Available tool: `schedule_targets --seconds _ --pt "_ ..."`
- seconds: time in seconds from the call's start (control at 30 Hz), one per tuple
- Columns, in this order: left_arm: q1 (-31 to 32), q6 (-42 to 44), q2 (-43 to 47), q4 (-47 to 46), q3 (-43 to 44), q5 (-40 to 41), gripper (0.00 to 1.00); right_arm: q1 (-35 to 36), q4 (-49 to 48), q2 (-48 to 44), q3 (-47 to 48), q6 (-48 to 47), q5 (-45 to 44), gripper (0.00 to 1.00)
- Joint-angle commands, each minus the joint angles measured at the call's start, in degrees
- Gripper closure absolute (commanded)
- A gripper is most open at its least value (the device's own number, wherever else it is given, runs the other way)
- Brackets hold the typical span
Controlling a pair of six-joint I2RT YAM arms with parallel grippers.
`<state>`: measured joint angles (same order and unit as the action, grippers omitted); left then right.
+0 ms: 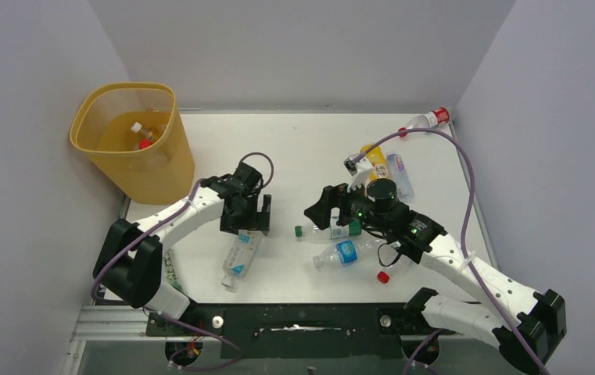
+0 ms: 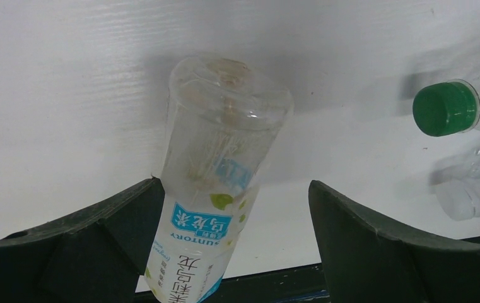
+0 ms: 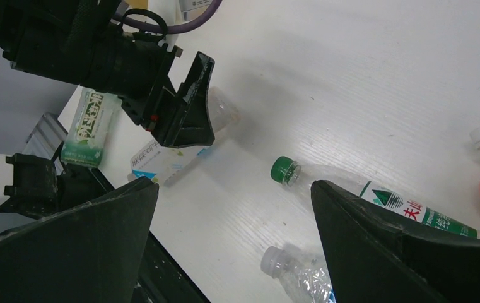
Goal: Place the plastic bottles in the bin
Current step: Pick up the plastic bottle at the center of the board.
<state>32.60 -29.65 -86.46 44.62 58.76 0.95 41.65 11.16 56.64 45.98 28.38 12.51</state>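
I will lower my left gripper slightly back next and close it near its base (image 1: 249, 238) (image 2: 216, 158), because the body of the clear Suntory bottle is between my open fingers.
The yellow-orange bin (image 1: 157, 176) stands at the far left with two bottles (image 1: 141, 137) inside. My left gripper (image 1: 245, 217) is open and low over the base end of a clear Suntory bottle (image 1: 241, 256) lying on the table. In the left wrist view this bottle (image 2: 215, 183) lies between the fingers, against the left finger (image 2: 123, 221). My right gripper (image 1: 327, 208) is open and empty above a green-capped bottle (image 1: 329, 230) and a blue-labelled bottle (image 1: 345, 252). Both show in the right wrist view: the green-capped bottle (image 3: 325, 180) and the clear one (image 3: 287, 265).
A red-capped clear bottle (image 1: 383, 276) lies near the front. An orange bottle (image 1: 372, 160) and a clear bottle (image 1: 399, 173) lie behind the right gripper. A red-labelled bottle (image 1: 427, 119) lies in the far right corner. A green-labelled bottle (image 3: 89, 126) lies by the table's left edge.
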Motion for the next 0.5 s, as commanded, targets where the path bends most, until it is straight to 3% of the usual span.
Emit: schedule_targets --seconds 0.0,0.37,0.47 --pt "1.5 -1.9 -0.9 -0.8 -0.3 1.6 0.14 -0.3 -4.0 -1.2 -0.8 1.1 1.1 0.02" --pt "3.4 -2.5 -5.0 -3.3 -3.9 2.5 0.14 -0.3 -4.5 -0.9 -1.2 0.9 1.6 0.02" --pt "3.6 -2.5 -5.3 -4.1 -4.4 2.2 0.2 -0.3 -4.7 -1.1 -1.5 0.8 1.6 0.02"
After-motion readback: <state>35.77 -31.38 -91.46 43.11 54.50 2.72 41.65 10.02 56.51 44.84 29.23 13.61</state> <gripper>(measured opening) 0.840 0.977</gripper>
